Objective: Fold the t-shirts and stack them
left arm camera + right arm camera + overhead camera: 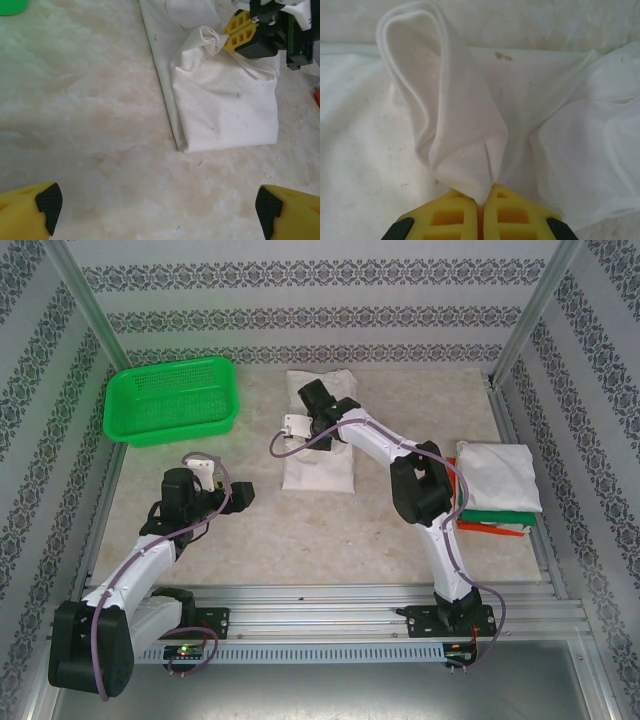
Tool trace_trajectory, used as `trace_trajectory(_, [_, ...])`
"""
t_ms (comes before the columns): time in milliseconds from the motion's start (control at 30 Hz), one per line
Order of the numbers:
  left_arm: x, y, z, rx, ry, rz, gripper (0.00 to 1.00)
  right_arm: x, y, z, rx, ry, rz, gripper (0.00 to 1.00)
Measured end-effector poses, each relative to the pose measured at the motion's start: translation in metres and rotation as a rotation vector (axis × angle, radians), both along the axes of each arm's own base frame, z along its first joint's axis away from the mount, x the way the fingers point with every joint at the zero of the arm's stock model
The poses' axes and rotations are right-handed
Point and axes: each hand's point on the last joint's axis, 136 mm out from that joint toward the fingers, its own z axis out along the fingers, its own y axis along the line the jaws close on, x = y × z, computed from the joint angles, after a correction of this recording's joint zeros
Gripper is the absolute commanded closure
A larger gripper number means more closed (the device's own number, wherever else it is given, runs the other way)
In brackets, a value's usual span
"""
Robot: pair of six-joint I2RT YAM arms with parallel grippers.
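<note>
My right gripper needs to pull the raised fold outward toward the far end of the white t-shirt (318, 468), then let go of the fold on the t-shirt.
A white t-shirt (318, 468) lies folded into a long strip in the middle of the table. My right gripper (328, 440) is over it, shut on a raised fold of its cloth (450, 115). In the right wrist view the yellow fingers (455, 215) pinch that fold tight. The left wrist view shows the same pinch (207, 37) above the shirt's near end (225, 105). My left gripper (245, 495) hovers open to the left of the shirt, its pads (47, 200) wide apart over bare table. A stack of folded t-shirts (497, 478) with green and orange-red edges lies at the right.
A green mesh basket (172, 400) stands at the back left, its corner in the left wrist view (10, 6). Metal frame posts and patterned walls close in the table (300, 540). An aluminium rail runs along the near edge.
</note>
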Motion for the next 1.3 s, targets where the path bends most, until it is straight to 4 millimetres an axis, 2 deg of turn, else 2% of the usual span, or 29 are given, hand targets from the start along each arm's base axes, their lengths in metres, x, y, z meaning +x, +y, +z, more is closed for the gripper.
trace_trajectory(233, [0.001,0.000,0.000,-0.001,-0.007,-0.001,0.00,0.006,0.003,-0.013,-0.002,0.004,-0.001,1.00])
trace_trajectory(600, [0.002,0.000,-0.002,-0.001,-0.003,-0.001,0.00,0.020,0.014,-0.003,0.071,-0.054,-0.015,1.00])
trace_trajectory(767, [0.001,-0.002,-0.002,-0.007,-0.003,-0.011,0.00,0.025,0.009,0.000,0.070,-0.064,-0.029,1.00])
trace_trajectory(833, [0.001,-0.003,-0.002,-0.008,-0.003,-0.014,0.00,0.028,0.005,0.001,0.065,-0.070,-0.039,0.84])
trace_trajectory(967, [0.000,-0.004,-0.004,-0.012,0.008,-0.021,0.00,0.040,-0.003,0.002,0.052,-0.108,-0.090,0.42])
trace_trajectory(1000, [0.000,-0.005,-0.007,-0.013,0.018,-0.024,0.00,0.043,-0.004,0.004,0.052,-0.126,-0.106,0.36])
trace_trajectory(1067, [0.000,-0.005,-0.013,-0.013,0.039,-0.026,0.00,0.051,-0.004,0.010,0.077,-0.160,-0.142,0.28])
trace_trajectory(1133, [0.000,-0.007,-0.019,-0.012,0.061,-0.032,0.00,0.055,-0.004,0.018,0.123,-0.197,-0.181,0.26])
trace_trajectory(1200, [0.001,-0.009,-0.023,-0.011,0.078,-0.034,0.00,0.051,-0.008,0.026,0.168,-0.220,-0.226,0.25])
trace_trajectory(1300, [0.008,-0.012,-0.024,-0.016,0.099,-0.013,0.00,0.044,-0.015,0.051,0.271,-0.256,-0.317,0.25])
